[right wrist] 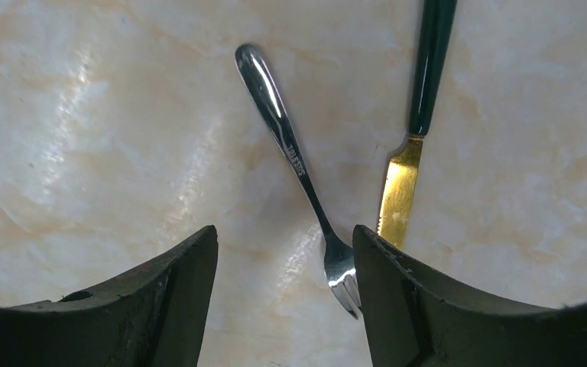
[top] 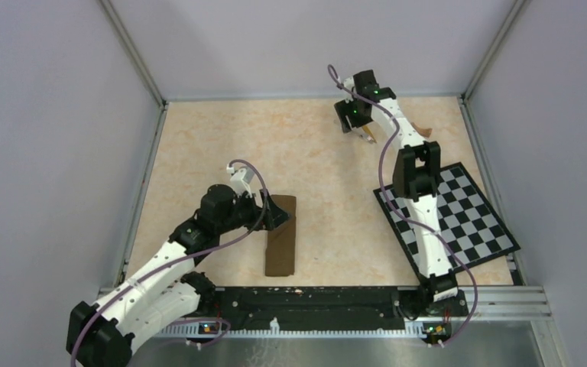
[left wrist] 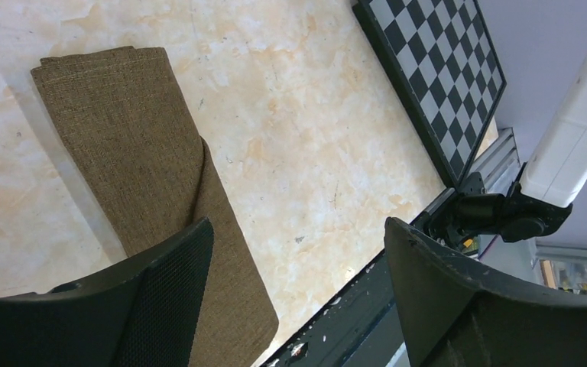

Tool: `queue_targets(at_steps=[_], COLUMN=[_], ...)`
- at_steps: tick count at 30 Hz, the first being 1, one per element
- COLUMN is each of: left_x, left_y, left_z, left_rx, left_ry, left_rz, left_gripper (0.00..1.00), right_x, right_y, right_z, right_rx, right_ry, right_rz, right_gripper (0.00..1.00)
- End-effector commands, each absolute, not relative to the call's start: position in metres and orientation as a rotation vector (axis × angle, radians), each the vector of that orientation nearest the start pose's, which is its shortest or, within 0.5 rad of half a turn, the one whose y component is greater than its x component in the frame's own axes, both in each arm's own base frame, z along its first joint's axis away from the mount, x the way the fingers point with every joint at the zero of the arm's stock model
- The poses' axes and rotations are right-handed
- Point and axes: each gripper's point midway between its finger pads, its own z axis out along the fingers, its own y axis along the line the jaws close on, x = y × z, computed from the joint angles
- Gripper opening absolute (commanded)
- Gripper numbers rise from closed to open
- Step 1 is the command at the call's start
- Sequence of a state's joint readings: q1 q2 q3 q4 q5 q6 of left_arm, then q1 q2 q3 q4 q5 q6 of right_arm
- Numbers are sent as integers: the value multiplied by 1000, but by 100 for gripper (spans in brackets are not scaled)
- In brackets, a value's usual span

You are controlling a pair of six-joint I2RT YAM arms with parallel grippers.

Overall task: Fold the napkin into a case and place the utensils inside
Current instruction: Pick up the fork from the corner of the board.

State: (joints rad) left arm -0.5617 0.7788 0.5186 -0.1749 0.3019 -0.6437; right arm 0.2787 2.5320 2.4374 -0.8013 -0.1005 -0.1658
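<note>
The silver fork's neck (right wrist: 330, 236) is beside the fork's teeth. My right gripper should next go down and pull back slightly, then settle onto the neck.
The napkin (top: 281, 245) is dark brown cloth folded into a long narrow strip, the case (left wrist: 145, 168), lying near the table's front edge. My left gripper (top: 281, 212) (left wrist: 298, 225) hangs open over its far end, one finger above the cloth and nothing between the fingers. At the far side, my right gripper (top: 351, 126) (right wrist: 284, 229) is open low over the utensils. The silver fork (right wrist: 298, 160) lies flat with its tines between the fingers, close to the right finger. The knife (right wrist: 413, 130) (top: 368, 138), with dark green handle and gold serrated blade, lies just outside that finger.
A black-and-white checkered board (top: 451, 218) (left wrist: 443, 76) lies at the right, under the right arm. A small tan object (top: 426, 131) shows behind that arm's forearm. The metal rail (top: 313, 298) runs along the near edge, and grey walls close in the other sides.
</note>
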Motion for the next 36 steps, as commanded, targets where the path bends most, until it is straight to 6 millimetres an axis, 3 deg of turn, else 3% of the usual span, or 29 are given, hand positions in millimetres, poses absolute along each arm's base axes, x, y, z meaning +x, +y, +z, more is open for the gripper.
queue_targets(at_steps=[1,7,13,17,21,26,29,32,36], left_x=[211,214,212,211,212,221,230,236,239], left_y=[-227,-236,-236,-234,-232,-225,-216,-209,-204], left_z=[181,175,174,174,173,175,178,181,187], left_rx=[171,171,165,162,171,192,181,170,164], left_ry=[2077,2097,2100,2096,2102,2107,2099,2087,2071], left_rz=[-1088,-1129,-1139,-1140,-1120,-1032,-952,-905,-882], left_gripper=[86,86,86,86,86,87,87,87,87], right_x=[576,569,563,551,535,504,480,446,409], right_y=[163,147,144,149,153,171,195,219,246], right_z=[87,68,54,44,46,54,66,74,101], right_rx=[-760,-759,-749,-756,-725,-637,-541,-399,-343], right_ry=[2382,2417,2452,2486,2508,2523,2514,2503,2434], right_rz=[43,1,60,119,183,346,525,768,1024], right_gripper=[64,63,60,49,34,14,2,0,0])
